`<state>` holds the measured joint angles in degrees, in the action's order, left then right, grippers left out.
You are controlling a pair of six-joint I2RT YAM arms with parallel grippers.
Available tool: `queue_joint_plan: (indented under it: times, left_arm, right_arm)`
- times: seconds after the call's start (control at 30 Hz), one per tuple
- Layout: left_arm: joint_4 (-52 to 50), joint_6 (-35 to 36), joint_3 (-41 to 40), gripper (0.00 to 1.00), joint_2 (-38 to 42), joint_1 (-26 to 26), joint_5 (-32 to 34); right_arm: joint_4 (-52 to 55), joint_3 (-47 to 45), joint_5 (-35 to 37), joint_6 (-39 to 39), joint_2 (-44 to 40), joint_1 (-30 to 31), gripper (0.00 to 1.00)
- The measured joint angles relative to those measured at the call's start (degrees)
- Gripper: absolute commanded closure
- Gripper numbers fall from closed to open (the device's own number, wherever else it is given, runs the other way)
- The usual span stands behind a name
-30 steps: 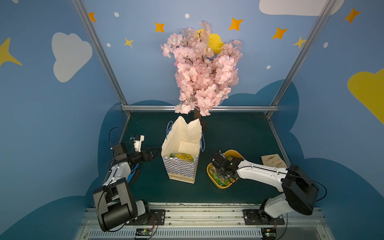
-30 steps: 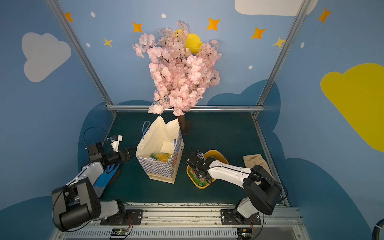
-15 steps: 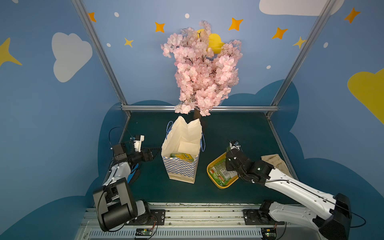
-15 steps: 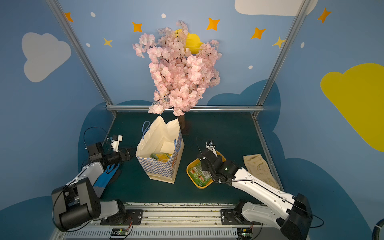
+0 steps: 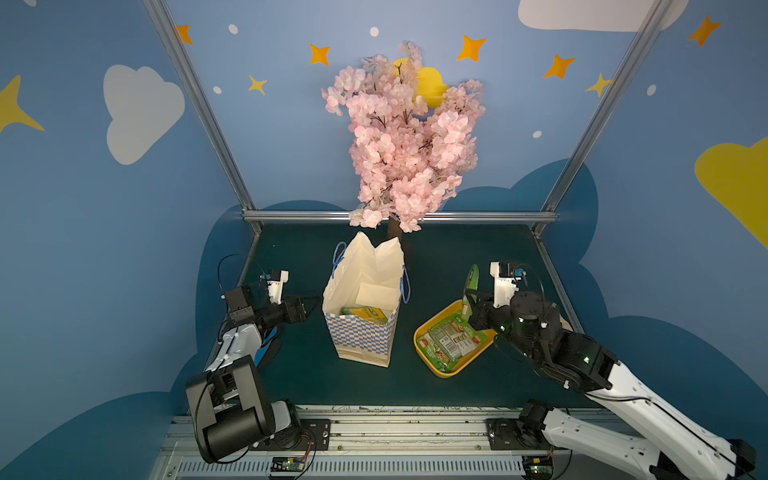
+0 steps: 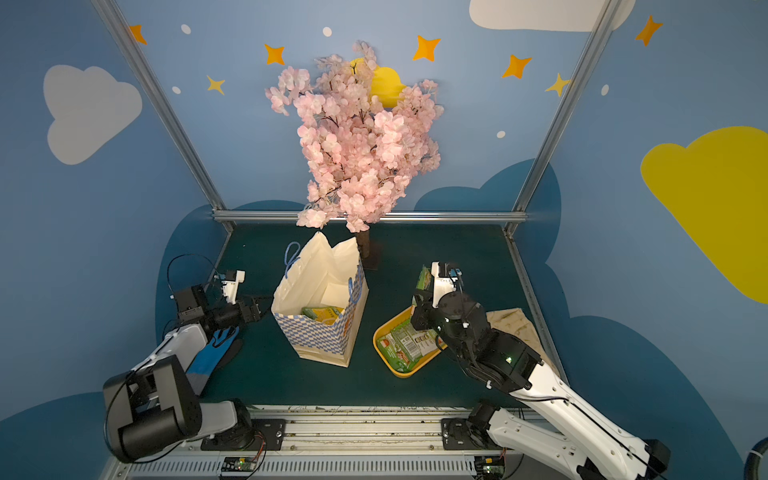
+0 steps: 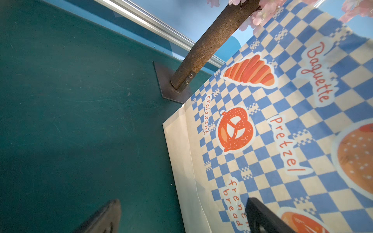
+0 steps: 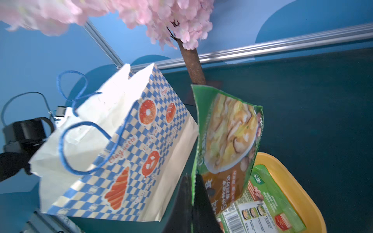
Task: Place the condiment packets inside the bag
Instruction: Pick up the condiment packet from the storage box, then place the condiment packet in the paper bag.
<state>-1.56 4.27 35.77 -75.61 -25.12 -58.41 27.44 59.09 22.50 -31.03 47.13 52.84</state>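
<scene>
My right gripper raises the large packet over the rim of the bag's side by the tray and releases it inside next. The checkered bag's opening (image 5: 370,280) (image 8: 92,130) lies beyond that side from my gripper.
The checkered bag (image 5: 362,336) (image 6: 320,336) stands open mid-table, with a green packet (image 5: 365,313) (image 6: 322,313) lying inside. My right gripper (image 5: 471,301) (image 8: 193,181) is shut on the edge of a large noodle-bowl condiment packet (image 8: 228,137) (image 6: 424,280), held upright above the tray and right of the bag. More condiment packets (image 5: 451,340) (image 8: 268,201) lie in the yellow tray (image 5: 440,372). My left gripper (image 5: 307,309) (image 7: 182,201) is open at the bag's left wall (image 7: 262,125), with nothing between its fingers.
A pink blossom tree (image 5: 407,145) rises behind the bag, its trunk and base plate (image 7: 171,88) close to the bag's rear corner. A beige cloth (image 6: 515,328) lies right of the tray. A blue glove (image 6: 212,353) lies under my left arm.
My right gripper has risen out of the tray with the large packet shut in it, the arm swinging out to the right. The left arm and the bag have not moved.
</scene>
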Motion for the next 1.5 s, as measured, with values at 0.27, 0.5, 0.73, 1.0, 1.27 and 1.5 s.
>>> queue_joint_plan:
  times: [0.27, 0.5, 0.73, 1.0, 1.27, 1.5]
  left_arm:
    - [0.0, 0.0, 0.0, 0.0, 0.0, 0.0, 0.0]
    - [0.0, -0.02, 0.0, 0.0, 0.0, 0.0, 0.0]
    - [-0.02, -0.02, 0.0, 0.0, 0.24, 0.0, 0.0]
    - [0.0, 0.0, 0.0, 0.0, 0.63, 0.0, -0.04]
    - [0.0, 0.0, 0.0, 0.0, 0.66, -0.07, -0.04]
    - [0.0, 0.0, 0.0, 0.0, 0.66, -0.22, -0.09]
  right_arm:
    - [-4.76, 8.37, -5.38, 0.46, 5.68, 0.11, 1.0]
    - [-9.66, 13.53, -8.96, 1.55, 12.41, 1.11, 1.0]
    - [-13.18, 18.64, -11.15, 2.89, 17.38, 3.04, 1.0]
    - [-15.08, 27.63, -13.03, 4.61, 23.26, 5.38, 1.0]
    - [-15.65, 31.76, -15.21, 5.46, 29.86, 6.71, 1.0]
    - [-15.26, 31.5, -16.11, 5.14, 34.34, 7.45, 1.0]
